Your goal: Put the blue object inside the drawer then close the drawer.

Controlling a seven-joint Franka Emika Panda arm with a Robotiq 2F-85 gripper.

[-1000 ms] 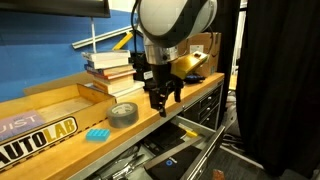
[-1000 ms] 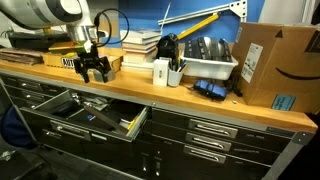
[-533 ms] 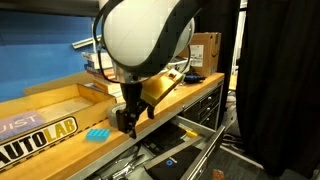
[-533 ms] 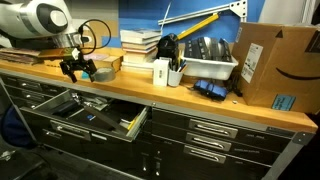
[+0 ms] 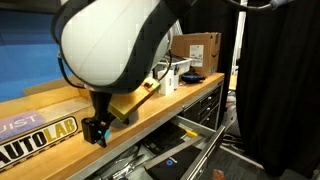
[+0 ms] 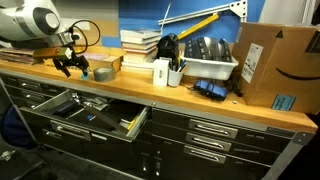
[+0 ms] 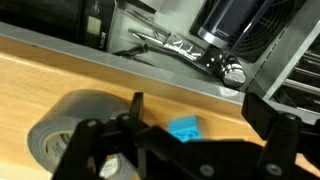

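Observation:
The gripper should next shift away from the open drawer (image 6: pixel 95 116) and go down around the block, which sits low.
The blue object (image 7: pixel 184 128), a small cyan block, lies on the wooden benchtop next to the grey tape roll (image 7: pixel 70 142) in the wrist view. In both exterior views it shows by the gripper's fingers. My gripper (image 7: pixel 200 112) is open and empty and hovers just above the block, its dark fingers on either side of it. The gripper shows in both exterior views (image 5: pixel 95 130) (image 6: pixel 68 66), near the bench's front edge. The drawer (image 6: pixel 95 116) stands open below the bench with small tools inside. It also shows in an exterior view (image 5: pixel 172 148) and in the wrist view (image 7: pixel 180 45).
The tape roll (image 6: pixel 102 74) lies just beside the gripper. A wooden box marked AUTOLAB (image 5: pixel 35 132) stands behind it. Stacked books (image 6: pixel 140 45), a white bin (image 6: pixel 205 68) and a cardboard box (image 6: pixel 270 65) stand further along the bench.
The arm has swept along the bench, past the tape roll, and the open gripper now hangs over the blue block. The block and the drawer have not moved.

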